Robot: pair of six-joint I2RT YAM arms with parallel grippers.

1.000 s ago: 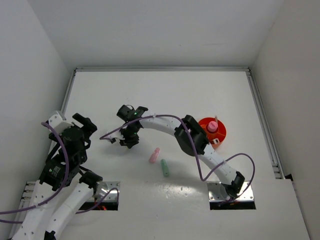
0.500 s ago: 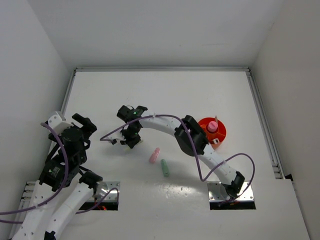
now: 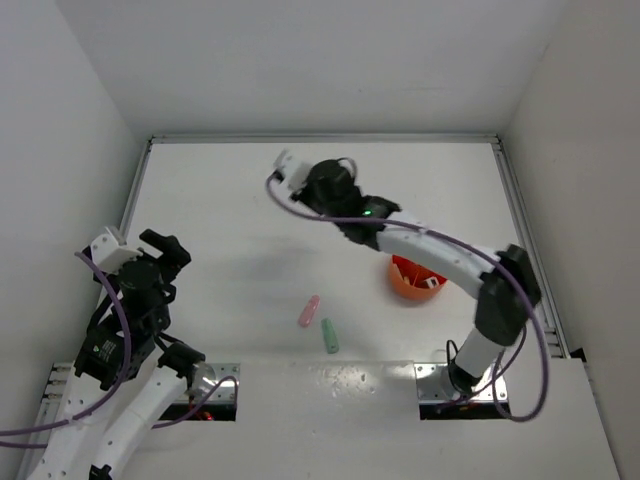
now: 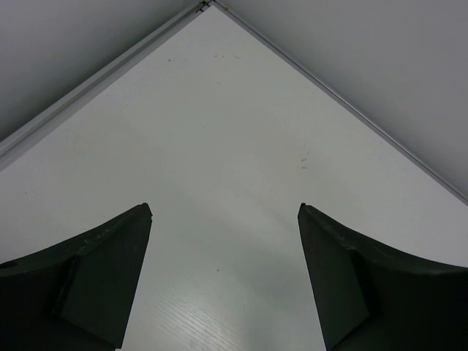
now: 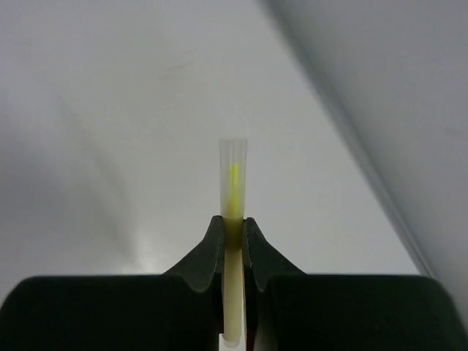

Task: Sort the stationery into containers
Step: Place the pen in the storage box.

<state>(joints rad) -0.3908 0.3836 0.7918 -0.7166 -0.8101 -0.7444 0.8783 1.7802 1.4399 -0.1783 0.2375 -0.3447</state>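
Next I will swing my right gripper to the right in the top view, then down to the orange-red tub (image 3: 418, 280) and release the stick, since things already sit inside.
My right gripper (image 5: 232, 219) is shut on a thin yellow stick (image 5: 233, 179) in a clear sleeve, which sticks out past the fingertips. In the top view the right wrist (image 3: 330, 186) is raised high over the far middle of the table. The orange-red tub (image 3: 418, 280) sits at the right, partly hidden under the right forearm. A pink marker (image 3: 309, 310) and a mint-green marker (image 3: 329, 336) lie on the table at the near middle. My left gripper (image 4: 223, 212) is open and empty at the far left (image 3: 160, 250).
White walls close the table on three sides, with a metal rail along the back edge (image 3: 320, 138) and the right edge (image 3: 530, 250). The left wrist view shows bare table and the back left corner (image 4: 208, 6). A purple cable (image 3: 530, 370) loops by the right arm's base.
The right arm has lifted from the table left of centre and swung up and back to the right with the yellow stick. It now covers part of the tub. The left arm has barely moved.
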